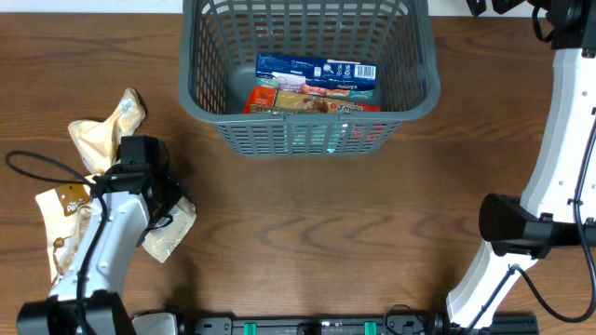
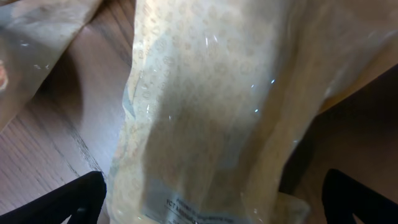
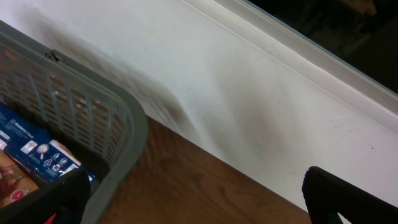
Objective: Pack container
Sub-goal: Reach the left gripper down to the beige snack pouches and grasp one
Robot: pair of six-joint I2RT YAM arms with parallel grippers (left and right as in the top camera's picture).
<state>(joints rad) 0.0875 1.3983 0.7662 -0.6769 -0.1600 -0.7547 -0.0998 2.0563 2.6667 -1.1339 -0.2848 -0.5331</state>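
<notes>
The cream printed bag (image 1: pixel 170 225) is next, and my left gripper needs to lower onto it and close across its width.
The container (image 1: pixel 307 119), a dark grey lattice basket, stands at the table's far middle. It holds a blue packet (image 1: pixel 317 70) and orange-red packets (image 1: pixel 312 98). My left gripper (image 1: pixel 160 207) is at the left, low over a cream plastic snack bag (image 1: pixel 169 231). In the left wrist view the gripper (image 2: pixel 214 202) is open, with the cream bag (image 2: pixel 211 106) between its fingers. My right gripper (image 3: pixel 193 199) is open and empty, beside the basket's corner (image 3: pixel 118 155) near the back wall. It is only partly in view at the overhead view's top right edge (image 1: pixel 480 6).
Two more cream snack bags lie at the left: one (image 1: pixel 104 130) beyond the left gripper and one with a brown label (image 1: pixel 58 223) under the left arm. A black cable (image 1: pixel 42 166) loops there. A white wall (image 3: pixel 261 93) runs behind the table.
</notes>
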